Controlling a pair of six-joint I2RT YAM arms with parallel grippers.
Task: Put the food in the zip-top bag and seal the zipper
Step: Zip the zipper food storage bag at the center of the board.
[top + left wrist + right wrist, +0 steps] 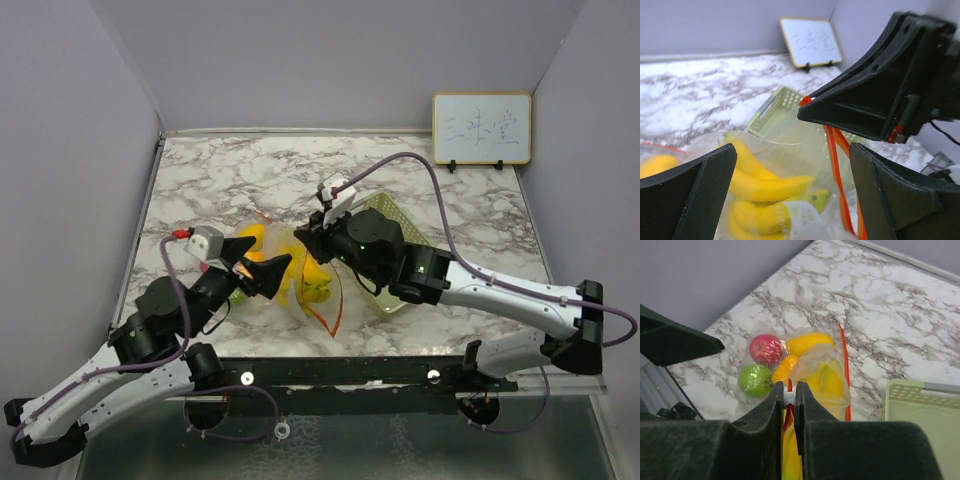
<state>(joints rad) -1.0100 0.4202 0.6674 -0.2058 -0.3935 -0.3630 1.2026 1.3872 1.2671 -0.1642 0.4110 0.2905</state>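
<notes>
The zipper's near end (334, 332) lies back from my right gripper, so next my right gripper should run the slider back to that end and release it there.
Two zip-top bags (318, 290) lie on the marble in front of the arms, and the food (300, 272) is shared between them. The right wrist view shows a red apple (765, 349), a green apple (754, 380), an orange piece (784, 369) and yellow bananas (827, 380) through the plastic. My right gripper (789, 391) is shut on the white slider of the red-orange zipper (844, 360) and stands over the banana bag (306, 238). My left gripper (792, 147) is open, its fingers wide apart, facing the bananas (765, 185) and the zipper (837, 175). In the top view it (268, 262) is at the banana bag's left side.
The pale green tray (392, 212) lies right of the bags, mostly under my right arm; it also shows in the wrist views (920, 405) (775, 107). A small whiteboard (481, 128) stands at the back right. Grey walls close in the table.
</notes>
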